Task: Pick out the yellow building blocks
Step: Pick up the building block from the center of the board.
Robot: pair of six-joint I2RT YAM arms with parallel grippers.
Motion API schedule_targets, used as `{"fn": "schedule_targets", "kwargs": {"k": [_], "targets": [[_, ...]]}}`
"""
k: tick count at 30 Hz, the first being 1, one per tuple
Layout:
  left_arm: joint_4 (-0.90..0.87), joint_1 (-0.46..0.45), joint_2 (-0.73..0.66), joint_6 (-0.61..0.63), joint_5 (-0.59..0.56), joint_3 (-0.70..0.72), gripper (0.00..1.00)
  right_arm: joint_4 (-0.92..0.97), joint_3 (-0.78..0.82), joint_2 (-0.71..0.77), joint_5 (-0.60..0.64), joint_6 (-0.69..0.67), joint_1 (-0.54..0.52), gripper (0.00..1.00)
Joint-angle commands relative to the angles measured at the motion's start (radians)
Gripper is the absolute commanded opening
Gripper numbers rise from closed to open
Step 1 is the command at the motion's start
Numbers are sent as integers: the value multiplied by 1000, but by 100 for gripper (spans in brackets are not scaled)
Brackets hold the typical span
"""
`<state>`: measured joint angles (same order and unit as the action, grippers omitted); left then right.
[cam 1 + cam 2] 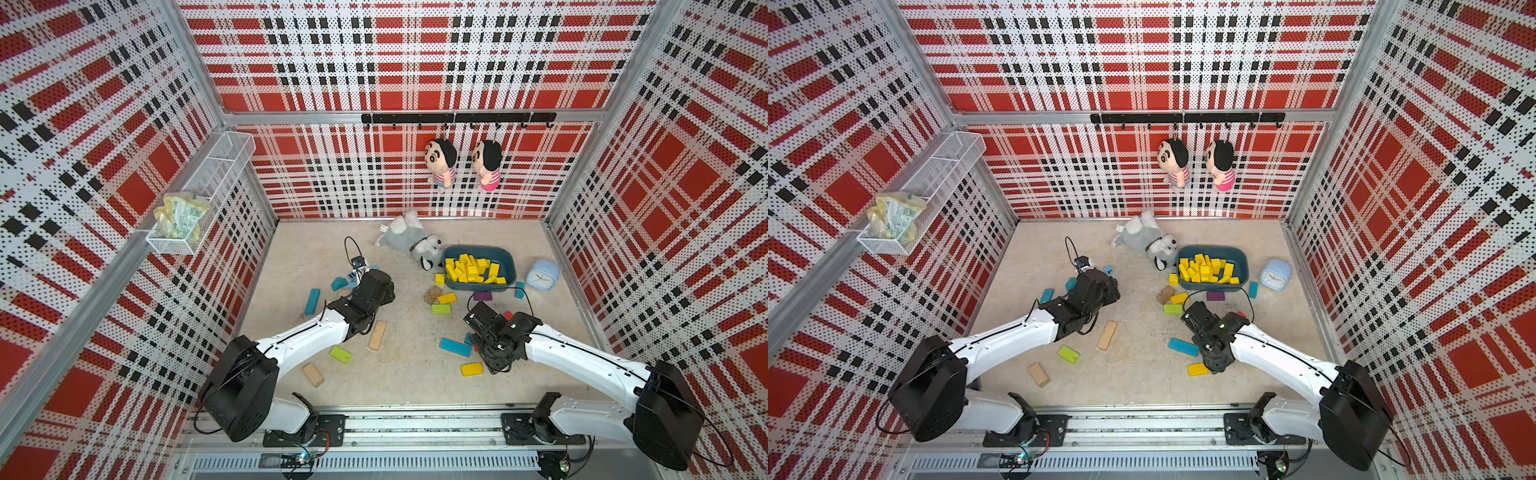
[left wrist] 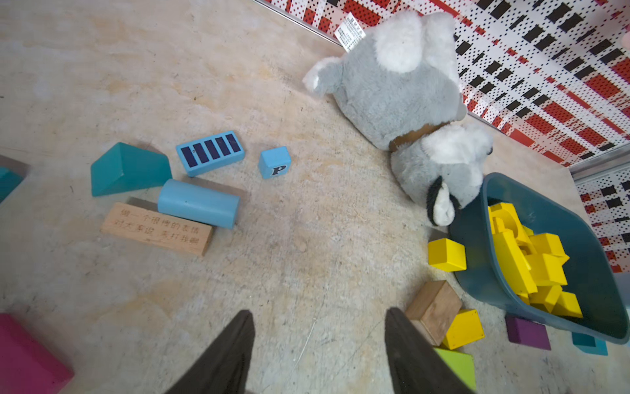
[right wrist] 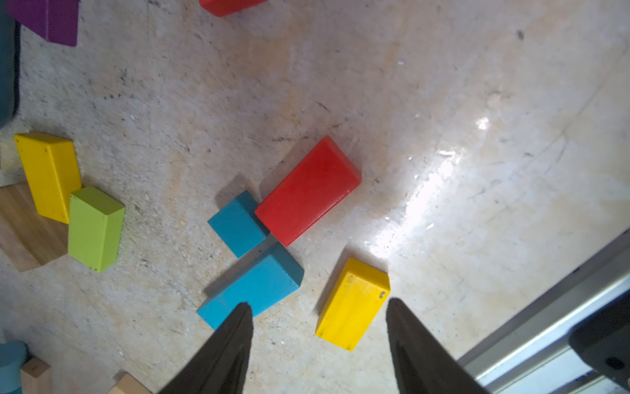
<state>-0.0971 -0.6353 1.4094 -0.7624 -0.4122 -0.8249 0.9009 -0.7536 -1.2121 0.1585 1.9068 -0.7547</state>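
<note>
I should next lower my right gripper onto the front yellow brick and close it across the brick's long sides. The brick is below my gripper, between the open fingers.
Several yellow building blocks are heaped in a dark teal bin at the back right, as both top views show. Loose on the floor are a yellow cube against the bin's left end, a yellow brick in front of it, and another yellow brick near the front. My right gripper is open above that front brick, which lies between the fingertips, untouched. My left gripper is open over bare floor, with the cube and the brick off to one side.
A grey plush toy lies against the bin's left end, and a pale blue clock stands to its right. Lime, teal, purple, red and bare-wood blocks are scattered around both grippers.
</note>
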Motion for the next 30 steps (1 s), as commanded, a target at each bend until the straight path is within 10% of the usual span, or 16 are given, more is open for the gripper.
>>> {"fn": "schedule_targets", "kwargs": {"k": [1, 20, 30], "targets": [[-1, 6, -35, -18, -19, 13, 64, -19, 27, 19, -26, 107, -10, 66], [-13, 20, -62, -66, -42, 47, 64, -234, 164, -50, -160, 229, -20, 61], [-16, 17, -54, -81, -44, 47, 63, -168, 129, -107, -153, 242, -20, 36]]}}
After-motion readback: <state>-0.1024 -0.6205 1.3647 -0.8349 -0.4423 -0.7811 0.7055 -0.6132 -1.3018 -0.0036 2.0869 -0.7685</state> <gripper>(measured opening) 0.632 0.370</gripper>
